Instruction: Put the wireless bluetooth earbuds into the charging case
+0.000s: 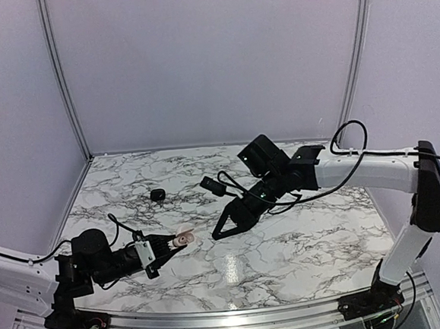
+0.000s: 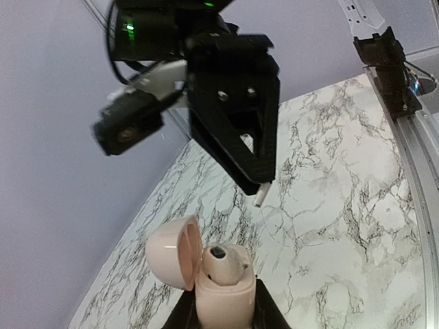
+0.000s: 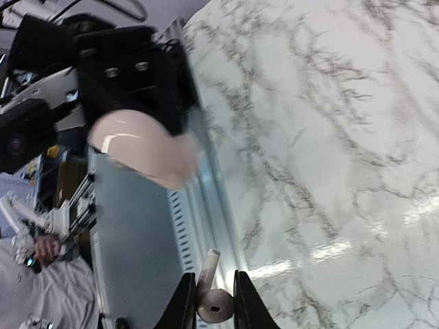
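The second cream earbud goes down onto the bare marble by the bright glare (image 1: 225,264) next, as my right gripper tips its fingers downward, then releases it on that clear spot.
The charging case (image 2: 225,298) is pale pinkish-cream with its lid (image 2: 170,252) swung open to the left. My left gripper (image 2: 223,315) is shut on its body and holds it above the table. One cream earbud (image 2: 221,264) sits in the case, head up. My right gripper (image 3: 209,308) is shut on the second cream earbud (image 3: 214,305), whose stem (image 3: 208,264) points towards the case (image 3: 147,147). In the top view the right gripper (image 1: 219,231) hovers just right of the left gripper (image 1: 177,244) and the case (image 1: 185,238), a small gap apart.
A small black object (image 1: 158,194) lies on the marble table (image 1: 302,242) behind the left gripper. A metal rail (image 1: 217,317) runs along the near edge. Grey walls close the back and sides.
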Robot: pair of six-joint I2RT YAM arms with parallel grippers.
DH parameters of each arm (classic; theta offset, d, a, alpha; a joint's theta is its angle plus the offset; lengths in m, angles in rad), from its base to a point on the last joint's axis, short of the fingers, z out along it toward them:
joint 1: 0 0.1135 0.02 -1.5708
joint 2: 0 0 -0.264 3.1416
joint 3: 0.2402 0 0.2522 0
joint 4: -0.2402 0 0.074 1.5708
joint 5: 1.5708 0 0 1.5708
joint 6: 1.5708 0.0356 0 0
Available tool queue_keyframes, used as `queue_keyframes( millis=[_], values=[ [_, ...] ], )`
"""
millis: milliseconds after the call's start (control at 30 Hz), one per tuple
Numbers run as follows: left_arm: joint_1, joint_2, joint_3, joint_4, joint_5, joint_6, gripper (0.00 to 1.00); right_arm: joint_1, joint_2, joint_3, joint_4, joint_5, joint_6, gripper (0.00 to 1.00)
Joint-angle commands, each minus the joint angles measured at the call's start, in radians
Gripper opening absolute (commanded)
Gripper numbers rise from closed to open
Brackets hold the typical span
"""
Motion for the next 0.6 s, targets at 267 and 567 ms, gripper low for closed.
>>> queue_keyframes(
  millis=[267,567],
  values=[
    [0.074,-0.102,-0.028,0.081,-0.061,-0.214,0.00,0.024,-0.020,-0.431,0.722,0.527,0.017,0.10],
    [0.087,-0.121,-0.033,0.090,-0.090,-0.259,0.00,0.108,0.193,-0.475,1.060,0.797,-0.010,0.11]
  ],
)
